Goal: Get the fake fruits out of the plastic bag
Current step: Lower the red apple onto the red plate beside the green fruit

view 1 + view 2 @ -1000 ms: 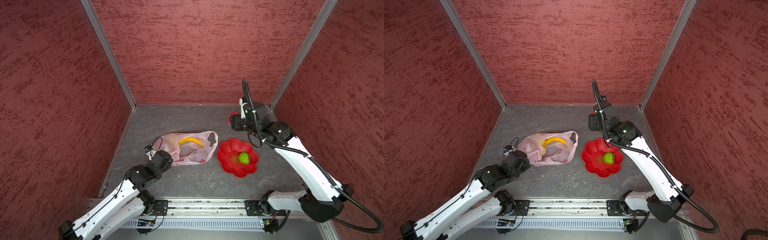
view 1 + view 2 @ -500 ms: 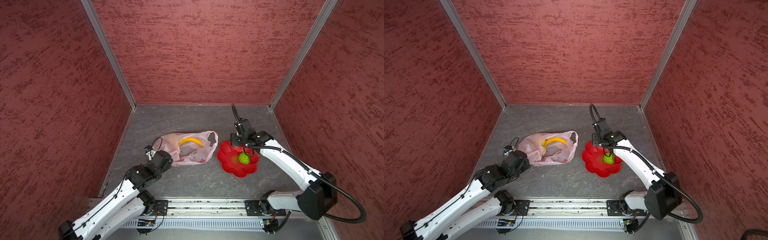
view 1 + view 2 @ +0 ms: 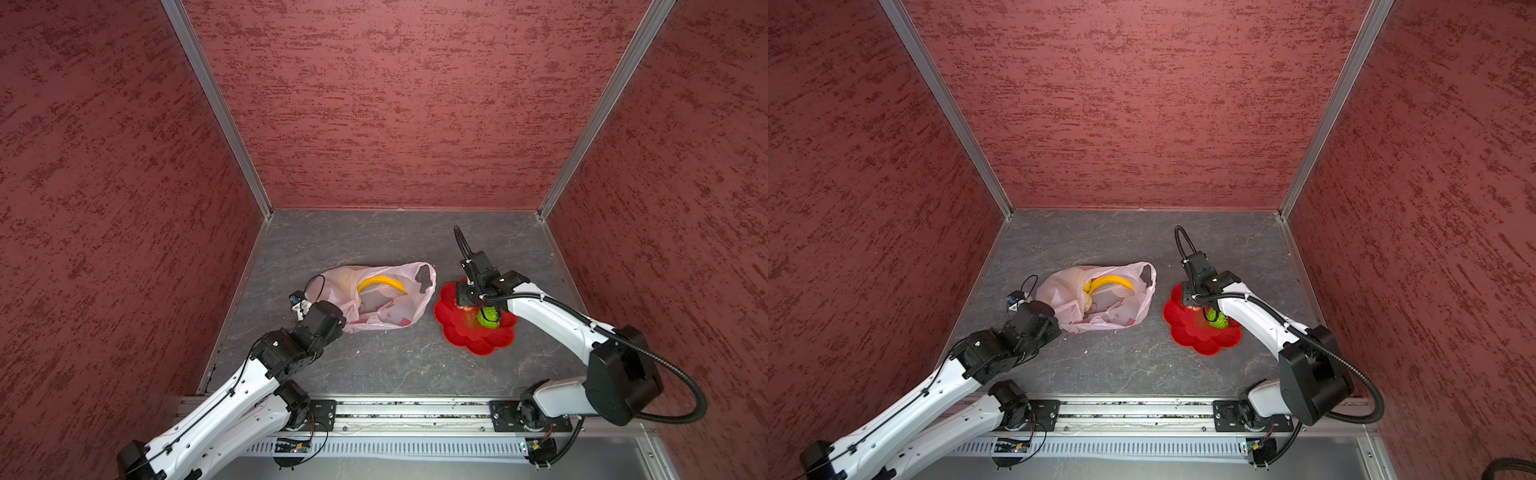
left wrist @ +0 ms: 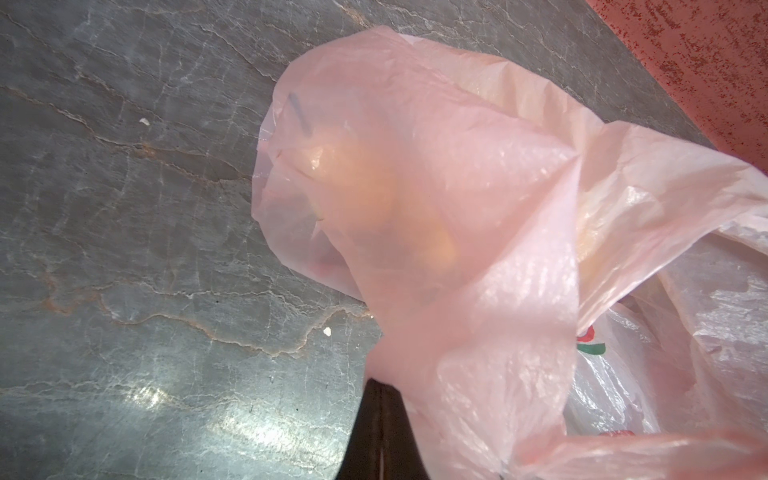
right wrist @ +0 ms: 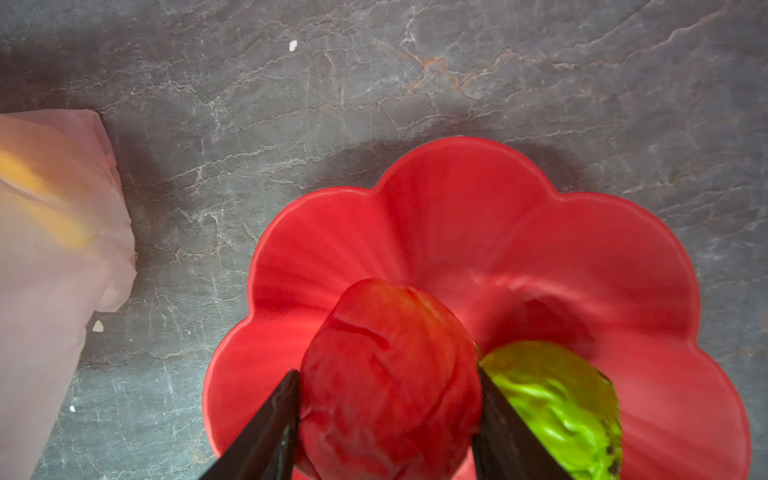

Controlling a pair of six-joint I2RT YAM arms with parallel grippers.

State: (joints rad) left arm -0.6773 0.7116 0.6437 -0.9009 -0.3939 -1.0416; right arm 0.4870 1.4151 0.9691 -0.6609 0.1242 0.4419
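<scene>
The red flower plate's free spot beside the green fruit is below my right gripper. Next I will move the gripper down to that spot and let go of the red fruit (image 5: 390,386).
The pale-pink plastic bag (image 3: 384,309) (image 3: 1104,307) lies on the grey floor left of centre, its mouth open. A yellow banana (image 3: 382,284) (image 3: 1112,281) shows in the opening, and a beige fruit (image 3: 1086,302) lies beside it. My left gripper (image 4: 380,384) is shut on the bag's near-left edge, and the film (image 4: 457,216) is draped over its tips. My right gripper (image 5: 387,371) is shut on a red ball (image 5: 390,386) over the red flower plate (image 5: 457,216) (image 3: 478,343). A green ball (image 5: 552,399) (image 3: 488,318) lies in the plate right beside it.
Red textured walls close in the floor on the left, back and right. A metal rail (image 3: 407,411) with both arm bases runs along the front edge. The bag's tip (image 5: 54,257) lies a short way from the plate.
My right arm has come down from the back, high over the floor, to the plate, with the red ball in its jaws. The left arm and the bag have not moved.
</scene>
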